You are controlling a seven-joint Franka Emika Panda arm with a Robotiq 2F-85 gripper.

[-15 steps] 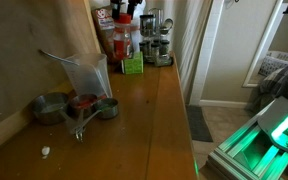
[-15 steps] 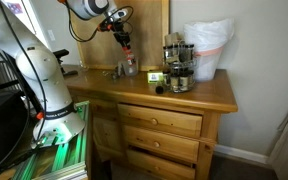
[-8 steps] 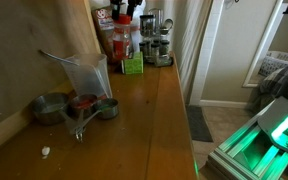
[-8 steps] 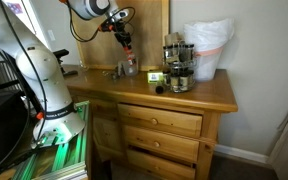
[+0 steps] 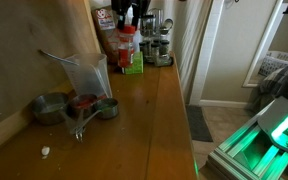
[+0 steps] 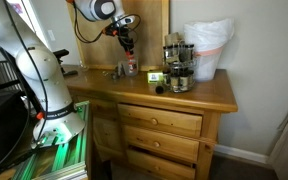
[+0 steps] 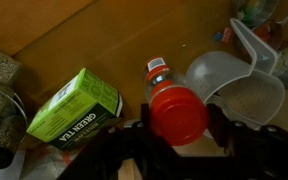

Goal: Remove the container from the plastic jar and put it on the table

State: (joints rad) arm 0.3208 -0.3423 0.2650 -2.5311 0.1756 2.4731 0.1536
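I will next lower my gripper away from the plastic jar (image 5: 92, 72) to the bare tabletop by the green box and release the container, as that open wood is below my fingers.
The container (image 7: 177, 112), a small bottle with a red-orange cap, sits between my gripper's (image 7: 176, 128) two dark fingers, which are closed on its cap. In an exterior view the container (image 5: 129, 45) hangs under the gripper (image 5: 132, 18) at the far end of the wooden table (image 5: 154, 125), next to a green box (image 5: 134, 66). The clear plastic jar (image 5: 92, 72) stands apart and nearer, with a utensil inside it in the wrist view (image 7: 229, 85). The bottle's base hangs above the table.
Round metal measuring cups (image 5: 50, 108) lie in front of the jar. Spice jars on a rack (image 5: 160, 48) and other bottles (image 5: 106, 35) crowd the far end. A white bag (image 6: 208, 45) stands at one end of the dresser, and the table edge (image 5: 184, 110) drops to the floor.
My gripper has shifted sideways with the container, away from the jar and toward the green box, and the bottle looks a little lower.
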